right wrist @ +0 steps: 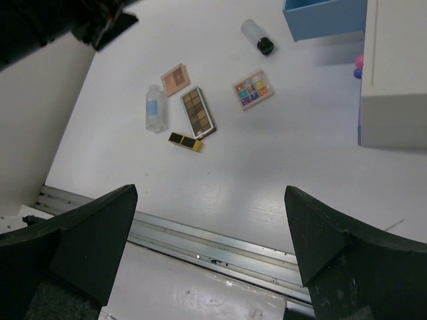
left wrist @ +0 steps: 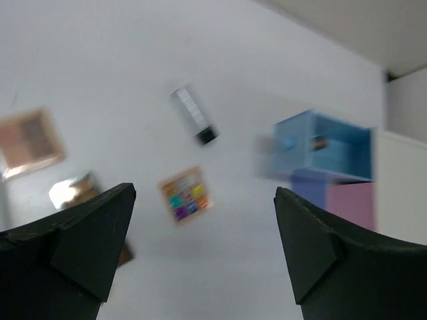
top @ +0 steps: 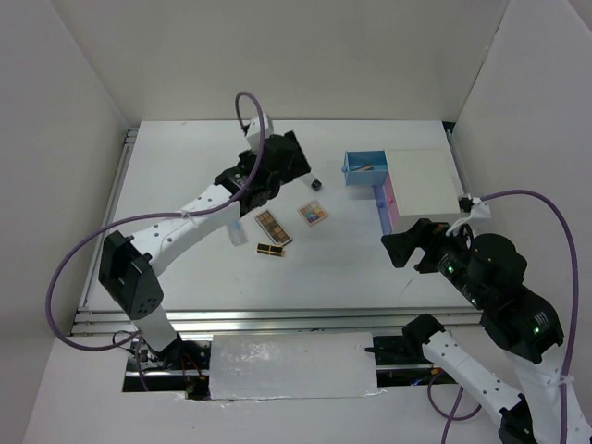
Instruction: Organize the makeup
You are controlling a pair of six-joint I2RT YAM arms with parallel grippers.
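My left gripper will next move back and down and turn onto the black-gold lipstick by the brown palette, since the lipstick lies nearer my base.
The makeup lies loose on the white table. A black-capped clear bottle lies nearest the blue drawer. A colourful palette, a long brown palette, a small pinkish palette, a clear bottle and a black-gold lipstick lie left of it. My left gripper hovers open and empty above the palettes. Further right, near the front, my right gripper is open and empty too.
A white box stands at the back right, its blue drawer pulled out to the left. A pink drawer sits shut beside it. A metal rail runs along the table's front edge.
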